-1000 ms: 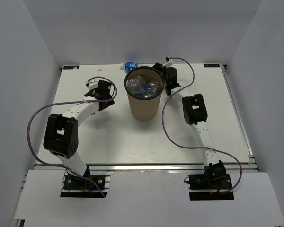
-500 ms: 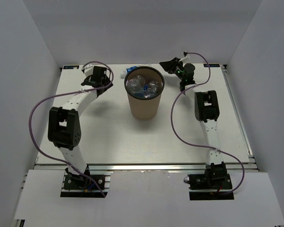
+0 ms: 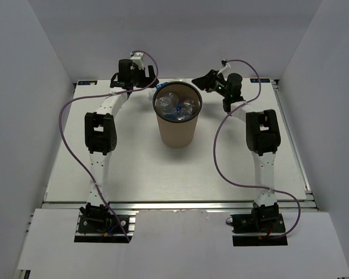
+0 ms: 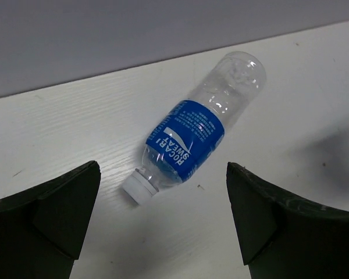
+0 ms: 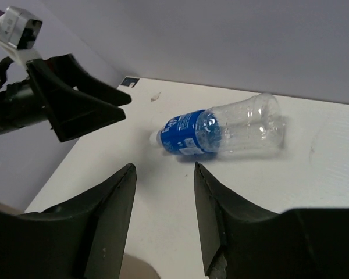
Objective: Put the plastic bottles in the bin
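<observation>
I should next bring my open left gripper down toward the bottle behind the bin, over the bottle's neck point(image 3: 155, 90) beside the white cap, as that end points towards the gripper's fingers.
The brown bin point(image 3: 176, 129) stands mid-table with several clear bottles point(image 3: 175, 106) inside. One more plastic bottle with a blue label lies on its side behind the bin by the back wall point(image 3: 161, 85). In the left wrist view it point(image 4: 192, 139) lies just beyond my open, empty fingers, its white cap pointing towards them. My left gripper point(image 3: 149, 77) point(image 4: 163, 170) hovers at its left. My right gripper point(image 3: 201, 81) point(image 5: 164, 168) is open and empty behind the bin's right rim. It faces the same bottle point(image 5: 221, 131), with the left gripper's fingers point(image 5: 75, 104) beyond it.
The white back wall point(image 4: 104, 35) rises right behind the bottle. Purple cables point(image 3: 221, 145) loop from both arms over the table. White side walls point(image 3: 23, 116) close in the table on both sides.
My left arm has stretched up to the back edge, bringing its gripper beside the bottle behind the bin. My right gripper has risen and shifted right, away from the bin's rim.
</observation>
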